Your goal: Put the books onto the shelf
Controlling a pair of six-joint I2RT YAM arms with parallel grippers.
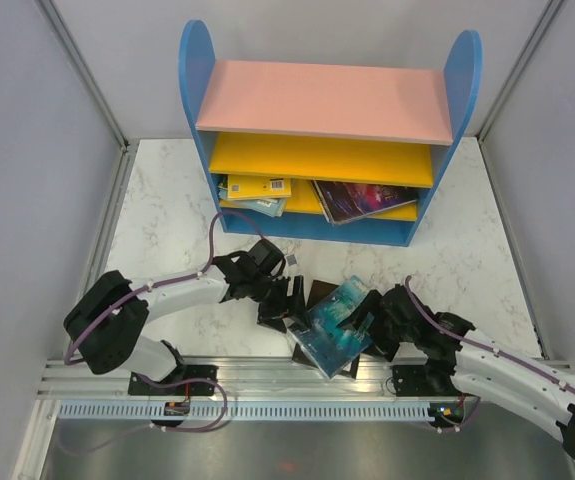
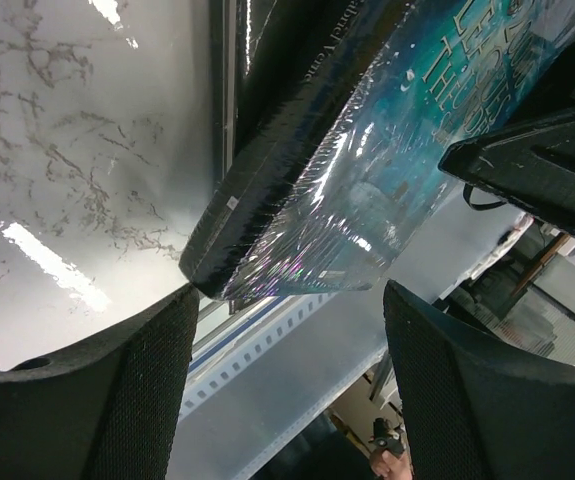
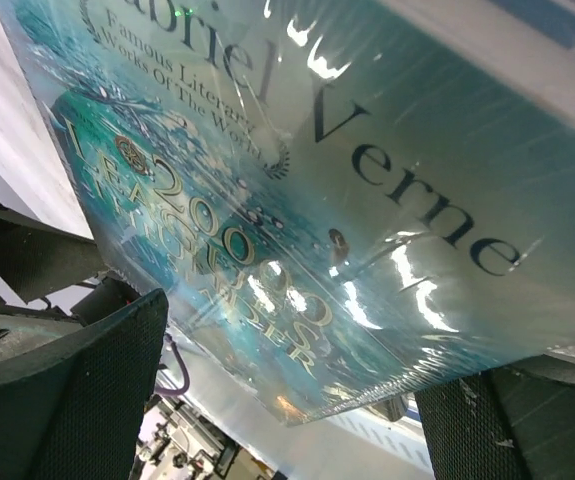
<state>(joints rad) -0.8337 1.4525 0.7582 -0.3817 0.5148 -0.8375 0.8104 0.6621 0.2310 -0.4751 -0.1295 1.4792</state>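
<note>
My right gripper turns and moves to the right in the top view astride the teal book's nearest edge next, then closes. Only a corner of the teal book reaches between its fingers.
A teal ocean book [image 1: 332, 330] in glossy wrap lies askew on a black book [image 1: 319, 293] near the table's front edge. My left gripper [image 1: 285, 300] is open at their left side; in the left wrist view the corner of the teal book [image 2: 387, 170], with its dark spine [image 2: 267, 170], sits just ahead of my left gripper [image 2: 289, 300]. My right gripper [image 1: 365, 318] is open at the teal book's right edge; its cover [image 3: 297, 200] fills that view, one corner reaching between the fingers of my right gripper [image 3: 297, 345]. The shelf [image 1: 195, 80] holds yellow [image 1: 257, 187], light blue [image 1: 264, 207] and dark-art [image 1: 367, 198] books.
A metal rail [image 1: 267, 385] runs along the table's front edge right under the two books. Grey walls close in the marble table [image 1: 167, 200] on the left and right. The shelf's upper yellow board [image 1: 317, 158] carries nothing.
</note>
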